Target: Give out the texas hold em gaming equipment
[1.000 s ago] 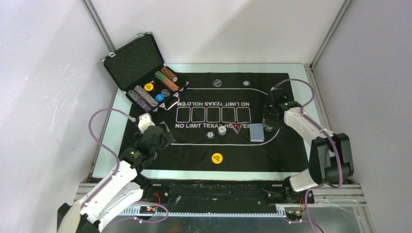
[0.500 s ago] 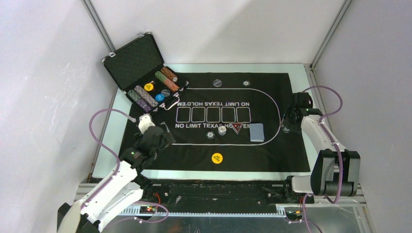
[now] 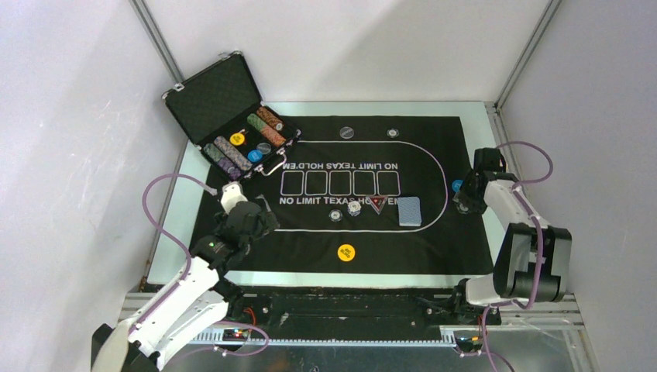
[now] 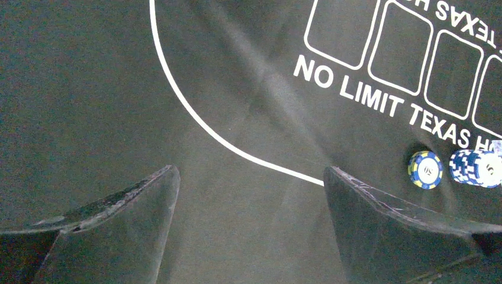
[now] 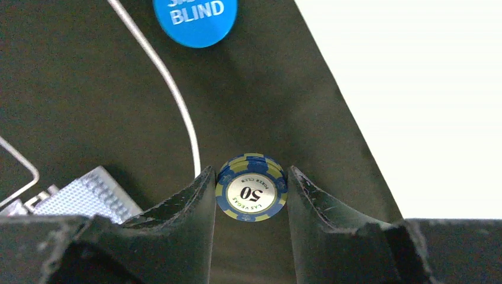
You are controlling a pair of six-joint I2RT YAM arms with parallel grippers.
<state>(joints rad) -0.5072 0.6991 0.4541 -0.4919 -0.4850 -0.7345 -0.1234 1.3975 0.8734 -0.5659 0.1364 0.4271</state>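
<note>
My right gripper holds the chips and should lower them onto the clear spot of bare mat below, beside the blue "blind" disc, and let them go there.
My right gripper (image 5: 251, 171) is shut on a small stack of blue-and-yellow poker chips (image 5: 251, 192) marked 50, low over the mat's right end (image 3: 465, 203). A blue "blind" disc (image 5: 195, 21) lies just ahead of it (image 3: 457, 185). The blue-backed card deck (image 3: 409, 211) lies left of that gripper. Beside the deck sit the red-black triangle marker (image 3: 377, 204) and two chip piles (image 3: 354, 208) (image 3: 335, 215). A yellow disc (image 3: 346, 252) lies nearer the front. My left gripper (image 4: 248, 195) hangs open over bare mat at the left (image 3: 259, 208).
The open black case (image 3: 232, 128) with rows of chips and discs stands at the back left. A dark disc (image 3: 347, 132) and a chip (image 3: 393, 132) lie at the mat's far edge. The pale table (image 5: 426, 89) shows right of the mat's edge.
The right arm swung from beside the card deck out to the mat's right end, still gripping the chips. The left arm has not moved.
</note>
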